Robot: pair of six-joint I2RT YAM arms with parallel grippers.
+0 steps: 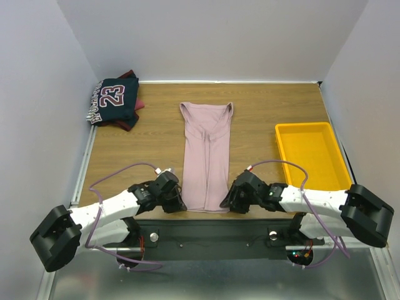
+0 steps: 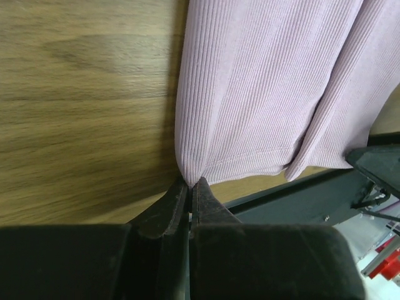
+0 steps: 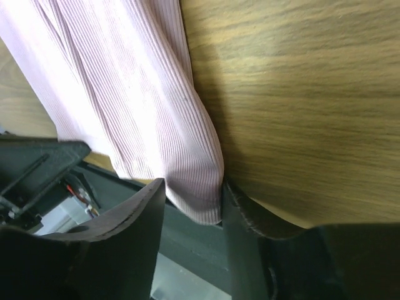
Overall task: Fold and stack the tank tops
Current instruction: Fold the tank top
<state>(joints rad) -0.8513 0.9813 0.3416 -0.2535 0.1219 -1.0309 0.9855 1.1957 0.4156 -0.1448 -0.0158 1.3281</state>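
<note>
The pink tank top still lies long, so my left gripper will next lift its pinched hem corner outward over the tank top, then lower it and let it go beside the neckline's base.
The dusty pink tank top (image 1: 206, 156) lies folded into a long strip on the wooden table, neck end away from me. My left gripper (image 1: 177, 203) is shut on its near left hem corner; in the left wrist view the ribbed pink cloth (image 2: 269, 81) is pinched at the fingertips of that gripper (image 2: 189, 181). My right gripper (image 1: 230, 203) straddles the near right corner. In the right wrist view the pink cloth (image 3: 125, 94) hangs between the fingers of this gripper (image 3: 192, 200), touching one finger with a gap to the other. The navy "23" tank top (image 1: 112, 100) lies at the far left on the maroon one (image 1: 134, 117).
A yellow plastic tray (image 1: 312, 156) sits on the right side of the table. White walls enclose the table on three sides. The dark mounting rail (image 1: 212, 234) of the arms runs just in front of the pink top's near hem.
</note>
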